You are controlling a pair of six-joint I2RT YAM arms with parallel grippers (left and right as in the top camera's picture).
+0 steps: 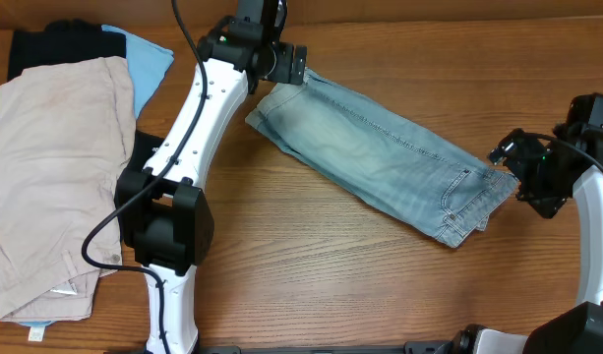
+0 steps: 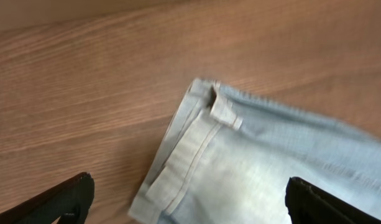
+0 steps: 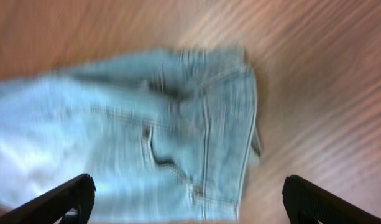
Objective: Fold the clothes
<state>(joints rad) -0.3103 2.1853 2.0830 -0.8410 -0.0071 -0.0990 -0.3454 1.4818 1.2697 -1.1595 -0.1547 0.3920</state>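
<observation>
The robot's right gripper will next go down toward the left in the overhead view to close on the middle of the waistband, because the shorts (image 1: 380, 155) lie at a slant across the table.
The light blue denim shorts (image 1: 380, 155) lie folded lengthwise on the wooden table, running from upper left to lower right. My left gripper (image 1: 293, 65) is open above the cuffed leg end (image 2: 196, 155), its fingers apart on either side of the cloth. My right gripper (image 1: 512, 162) is open just above the waist end (image 3: 196, 143), where a pocket seam and a rivet show. Neither gripper holds cloth.
A pile of other clothes lies at the far left: large beige trousers (image 1: 55, 167) on top, a black garment (image 1: 55, 44) and a light blue piece (image 1: 149, 59) beneath. Bare wood (image 1: 311, 265) lies in front of the shorts.
</observation>
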